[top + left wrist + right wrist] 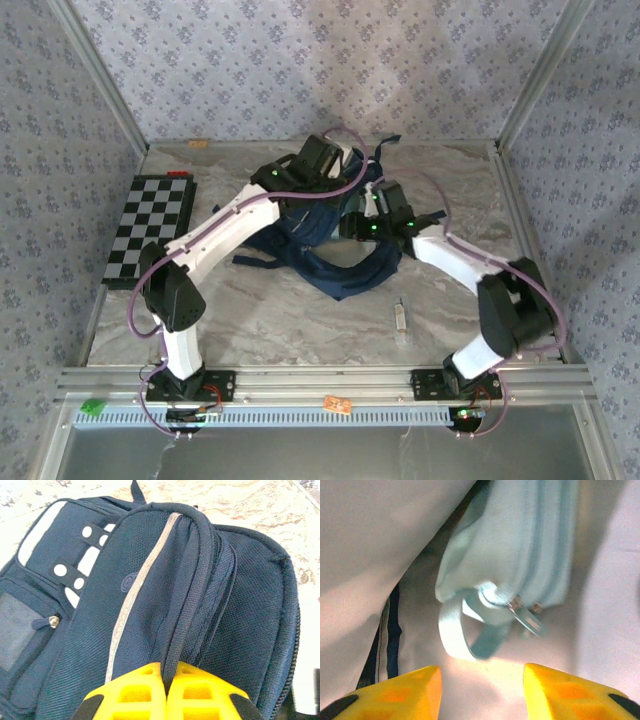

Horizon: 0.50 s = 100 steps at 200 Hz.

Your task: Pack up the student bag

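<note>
The left gripper will next pull the bag's dark piped seam across, lower it over the bag's opening [346, 251] and let go of it, because the teal pouch is inside.
The student bag [335, 265], navy blue with a thin pale stripe, lies in the middle of the table. Seen from the left wrist, the student bag [240, 610] has its front with white patches at the upper left. My left gripper [166, 672] is shut on a dark ridge of the bag's rim [192, 595] and sits at the bag's far side [345, 178]. My right gripper [482, 680] is open inside the bag, against pale lining [380, 555]. A light teal pouch [520, 545] lies just ahead of it, free of the fingers, its loop [452, 630] and zip pulls [527, 617] facing me.
A black-and-white chessboard [152, 230] lies at the table's left edge. A small metal piece [400, 318] rests on the marble top in front of the bag. Metal frame posts and patterned walls close in the sides and back.
</note>
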Available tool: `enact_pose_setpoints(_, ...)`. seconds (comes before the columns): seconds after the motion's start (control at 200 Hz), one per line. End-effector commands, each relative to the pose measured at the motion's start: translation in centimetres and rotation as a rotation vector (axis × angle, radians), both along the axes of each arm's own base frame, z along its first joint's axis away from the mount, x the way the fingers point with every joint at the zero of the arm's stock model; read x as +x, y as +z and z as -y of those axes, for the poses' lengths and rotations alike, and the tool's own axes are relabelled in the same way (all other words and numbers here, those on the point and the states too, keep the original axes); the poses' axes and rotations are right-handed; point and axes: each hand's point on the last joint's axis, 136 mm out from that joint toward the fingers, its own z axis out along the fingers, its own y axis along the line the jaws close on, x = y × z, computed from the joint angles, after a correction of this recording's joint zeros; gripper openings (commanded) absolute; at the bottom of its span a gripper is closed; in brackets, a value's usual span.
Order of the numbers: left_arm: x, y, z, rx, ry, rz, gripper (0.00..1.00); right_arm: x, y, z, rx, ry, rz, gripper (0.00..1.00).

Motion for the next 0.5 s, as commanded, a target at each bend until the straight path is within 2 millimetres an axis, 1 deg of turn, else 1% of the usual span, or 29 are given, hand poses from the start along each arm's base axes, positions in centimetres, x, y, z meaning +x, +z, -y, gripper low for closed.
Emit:
enact_pose_setpoints(0.0,-0.5,3.6,1.3,-0.163,0.005,0.037,0.0,-2.1,0.7,3.8,-0.025,-0.028,-0.05,0.52)
enact_pose_setpoints(0.065,-0.2,2.2,1.5,-0.167,0.039,-0.001,0.0,-3.1,0.7,5.4,-0.032,-0.039,-0.07,0.55)
enact_pose_setpoints(0.14,0.3,0.8,2.4,-0.185,0.062,-0.046,0.0,-3.9,0.5,7.5,-0.041,-0.083,-0.093,0.59)
enact_pose_setpoints(0.235,1.2,-0.6,3.7,-0.209,0.093,-0.091,0.0,-4.2,0.2,10.2,-0.036,-0.169,-0.153,0.61)
enact_pose_setpoints(0.28,1.8,-1.4,4.1,-0.212,0.124,-0.121,0.0,-4.2,0.5,10.8,-0.021,-0.181,-0.147,0.62)
enact_pose_setpoints(0.3,2.0,-1.4,4.4,-0.219,0.131,-0.129,0.0,-4.3,0.5,11.2,-0.02,-0.193,-0.148,0.62)
enact_pose_setpoints(0.32,2.1,-2.2,4.4,-0.209,0.141,-0.149,0.0,-4.4,0.6,11.5,-0.021,-0.206,-0.147,0.63)
enact_pose_setpoints(0.335,2.4,-1.5,4.8,-0.228,0.144,-0.142,0.0,-4.4,0.7,11.8,-0.025,-0.219,-0.151,0.63)
enact_pose_setpoints(0.41,2.7,-1.5,6.1,-0.243,0.138,-0.162,0.01,-4.6,1.2,12.8,-0.023,-0.255,-0.148,0.64)
enact_pose_setpoints(0.495,2.4,-1.1,7.4,-0.262,0.105,-0.186,0.09,-4.7,1.7,13.2,-0.02,-0.271,-0.138,0.64)
